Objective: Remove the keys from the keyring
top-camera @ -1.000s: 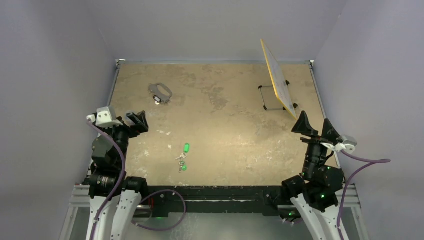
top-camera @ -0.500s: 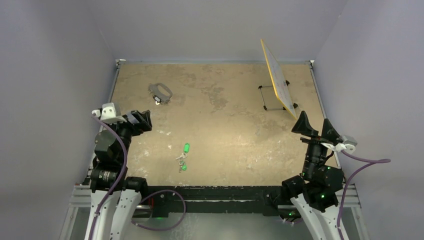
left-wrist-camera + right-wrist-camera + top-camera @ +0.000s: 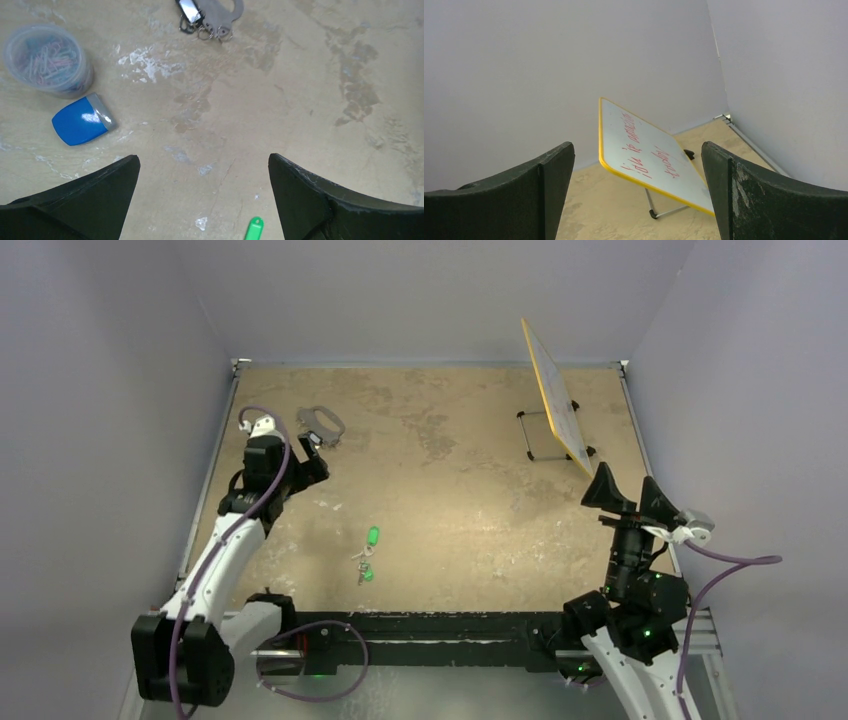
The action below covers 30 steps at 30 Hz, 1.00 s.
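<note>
The left gripper moves outward and down to the small black key tag (image 3: 316, 440) (image 3: 190, 12) beside the keyring next, since its fingertips stand over bare table.
The keyring (image 3: 322, 421), a pale grey loop, lies at the back left of the table, with a black tag and small rings on its near side. In the left wrist view the keyring (image 3: 223, 11) is cut off by the top edge, and a black key tag with a white label (image 3: 189, 8) and small rings hang from it. My left gripper (image 3: 303, 456) hovers open just in front of the loop, touching nothing. Its jaws (image 3: 203, 159) stand wide over bare table. My right gripper (image 3: 626, 480) is raised at the right edge, open (image 3: 637, 145) and empty.
A key bunch with green tags (image 3: 366, 555) lies near the table's front middle; one green tag (image 3: 254, 229) shows between my left fingers. A yellow-framed whiteboard (image 3: 555, 400) leans on its stand at back right. A blue object (image 3: 80, 120) and a jar of paperclips (image 3: 47, 57) sit left.
My left arm has stretched from near its base forward to the back left, ending just short of the keyring. The right arm has barely moved.
</note>
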Tool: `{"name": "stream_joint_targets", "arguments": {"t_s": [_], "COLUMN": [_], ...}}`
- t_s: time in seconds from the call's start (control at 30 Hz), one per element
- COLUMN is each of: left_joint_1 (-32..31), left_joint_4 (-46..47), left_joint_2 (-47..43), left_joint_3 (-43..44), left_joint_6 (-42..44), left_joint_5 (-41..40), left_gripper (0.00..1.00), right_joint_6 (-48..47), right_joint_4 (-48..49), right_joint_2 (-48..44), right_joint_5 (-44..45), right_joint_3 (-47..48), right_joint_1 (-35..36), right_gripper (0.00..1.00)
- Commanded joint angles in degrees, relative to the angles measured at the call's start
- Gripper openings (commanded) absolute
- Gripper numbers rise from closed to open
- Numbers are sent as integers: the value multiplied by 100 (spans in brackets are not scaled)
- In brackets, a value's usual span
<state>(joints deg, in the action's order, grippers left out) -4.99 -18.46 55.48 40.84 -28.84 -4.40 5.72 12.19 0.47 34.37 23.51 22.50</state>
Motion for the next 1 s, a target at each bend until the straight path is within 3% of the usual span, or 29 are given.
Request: {"name": "stream_joint_targets", "arguments": {"t_s": [0.0, 0.23, 0.5, 0.7, 0.97], "left_joint_1": [12, 7, 20, 25, 50], "left_joint_4": [575, 1393, 1731, 1492, 1257], "left_joint_2": [793, 2051, 3646, 4634, 5469], "left_joint_3": [418, 857, 1788, 2564, 3273], "left_joint_6": [-406, -576, -608, -568, -391], "left_joint_5": [-283, -957, -1194, -1318, -1616], "left_gripper": [98, 91, 78, 60, 50], "right_joint_6": [106, 139, 177, 190, 211], "right_joint_4": [21, -38, -134, -129, -225], "right_joint_2": [-38, -38, -38, -38, -38], "right_joint_5": [45, 98, 150, 150, 164], "right_joint_3": [233, 268, 338, 338, 396], "right_joint_1": [70, 139, 144, 150, 162], "right_gripper": [99, 99, 99, 99, 99]}}
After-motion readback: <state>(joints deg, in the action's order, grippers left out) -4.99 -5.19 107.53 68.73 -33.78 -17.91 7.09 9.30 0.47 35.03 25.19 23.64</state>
